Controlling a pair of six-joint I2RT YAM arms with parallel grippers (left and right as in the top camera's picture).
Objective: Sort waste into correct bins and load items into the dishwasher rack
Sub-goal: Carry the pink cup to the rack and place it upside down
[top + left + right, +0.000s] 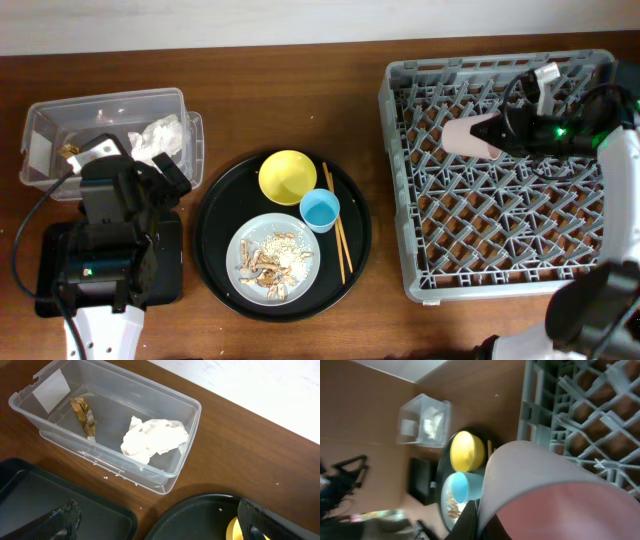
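My right gripper carries the small pink cup down toward the middle of the grey dishwasher rack next, onto pegs free of dishes (477, 160).
My right gripper (497, 133) is shut on the small pink cup (465, 139) and holds it over the back left of the grey dishwasher rack (400, 200). The cup fills the lower right of the right wrist view (545, 495). The yellow bowl (287, 176), light-blue cup (320, 210), grey plate (273, 256) with food scraps (272, 258) and chopsticks (336, 235) sit on the round black tray. The white napkin (152, 439) and brownish-gold wrapper (83, 415) lie in the clear tub (170, 480). My left gripper (160, 527) is open and empty, raised between the shallow black tray (30, 495) and the round tray.
The round black tray (215, 235) lies at centre front. The left arm covers most of the shallow black tray (170, 265) at front left. A few crumbs lie on the wooden table beside the tub.
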